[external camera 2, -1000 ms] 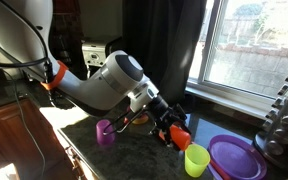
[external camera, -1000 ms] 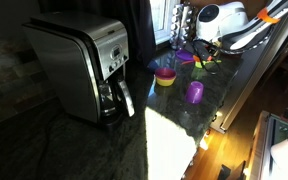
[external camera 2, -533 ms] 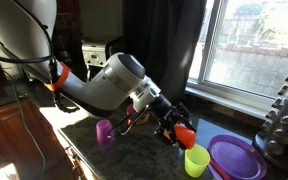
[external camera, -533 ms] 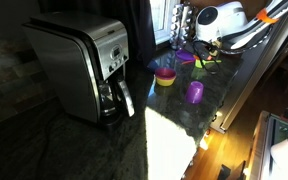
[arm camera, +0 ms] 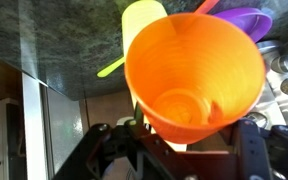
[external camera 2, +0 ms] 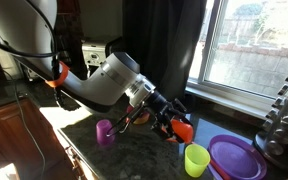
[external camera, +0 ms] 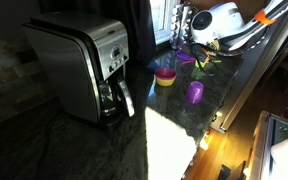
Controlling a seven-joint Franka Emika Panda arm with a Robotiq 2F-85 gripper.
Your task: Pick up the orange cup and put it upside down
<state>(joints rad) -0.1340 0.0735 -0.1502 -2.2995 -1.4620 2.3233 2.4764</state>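
The clear patch of dark counter (external camera 2: 171,154) beside the yellow-green cup lies below, so I will move my gripper down toward it and let go of the orange cup (external camera 2: 183,129) there.
My gripper (external camera 2: 174,124) is shut on the orange cup (external camera 2: 183,129) and holds it in the air above the dark counter, tilted on its side. In the wrist view the orange cup (arm camera: 192,75) fills the frame, its open mouth facing the camera, with the gripper (arm camera: 174,140) around its base. In an exterior view the gripper (external camera: 200,56) hangs over the back of the counter and the cup is hard to make out there.
A purple cup (external camera 2: 105,132) (external camera: 195,92) stands upside down on the counter. A yellow-green cup (external camera 2: 196,160) and a purple plate (external camera 2: 236,156) lie near the window. A yellow bowl with pink inside (external camera: 165,76) and a coffee maker (external camera: 84,68) stand nearby.
The gripper has lifted the orange cup a little higher and toward the window, tilting it further.
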